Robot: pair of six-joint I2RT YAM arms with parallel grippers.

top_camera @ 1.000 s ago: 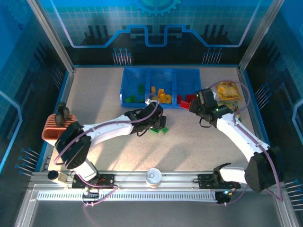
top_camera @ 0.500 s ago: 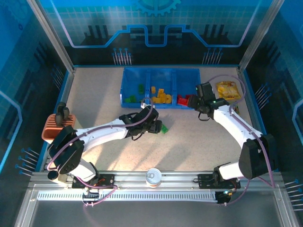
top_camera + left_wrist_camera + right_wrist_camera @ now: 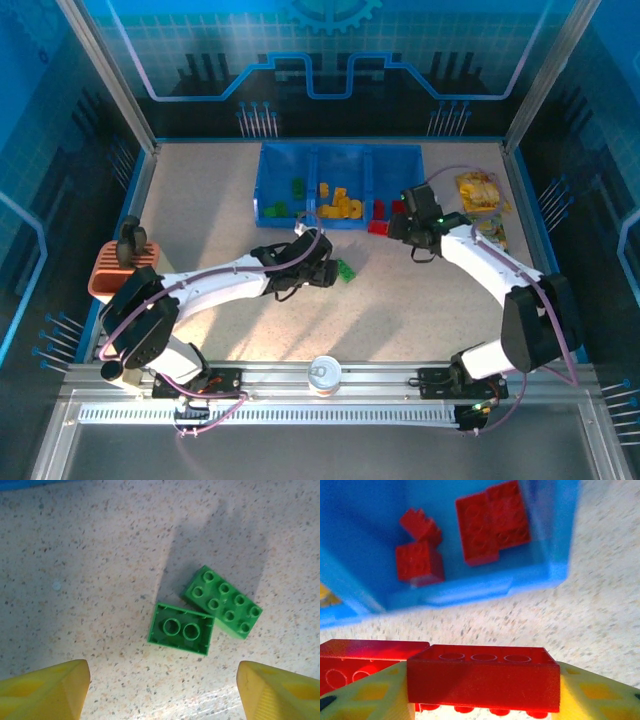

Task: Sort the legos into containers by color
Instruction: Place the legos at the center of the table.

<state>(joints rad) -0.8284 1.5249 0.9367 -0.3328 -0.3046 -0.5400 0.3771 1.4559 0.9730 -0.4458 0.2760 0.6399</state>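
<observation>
The red lego goes back and down with my right gripper next, for release on the bare tabletop by the green legos, below and back from the gripper.
In the left wrist view two green legos lie touching on the speckled table, one upside-down (image 3: pixel 181 635) and one studs-up (image 3: pixel 223 608). My left gripper (image 3: pixel 162 695) is open just short of them, its yellow fingers (image 3: pixel 45 690) wide apart and holding nothing. From above, it (image 3: pixel 318 270) sits left of the green legos (image 3: pixel 345 269). My right gripper (image 3: pixel 482 692) is shut on a long red lego (image 3: pixel 482 677), with another red brick (image 3: pixel 365 660) beside it at the left. It (image 3: pixel 393 226) hovers just before the blue tray (image 3: pixel 340 150), whose right compartment holds red legos (image 3: pixel 492 522). Green legos (image 3: pixel 285 200) fill the left compartment and yellow ones (image 3: pixel 340 205) the middle.
An orange-and-white holder (image 3: pixel 115 270) stands at the left table edge. Yellow snack packets (image 3: pixel 480 190) lie right of the tray. A round tin (image 3: pixel 324 373) sits on the front rail between the arm bases. The tray's near wall (image 3: pixel 470 592) is close ahead of my right gripper.
My right gripper has shifted left and toward the near side along the tray front, carrying the red lego. My left gripper has drawn back slightly from the green legos.
</observation>
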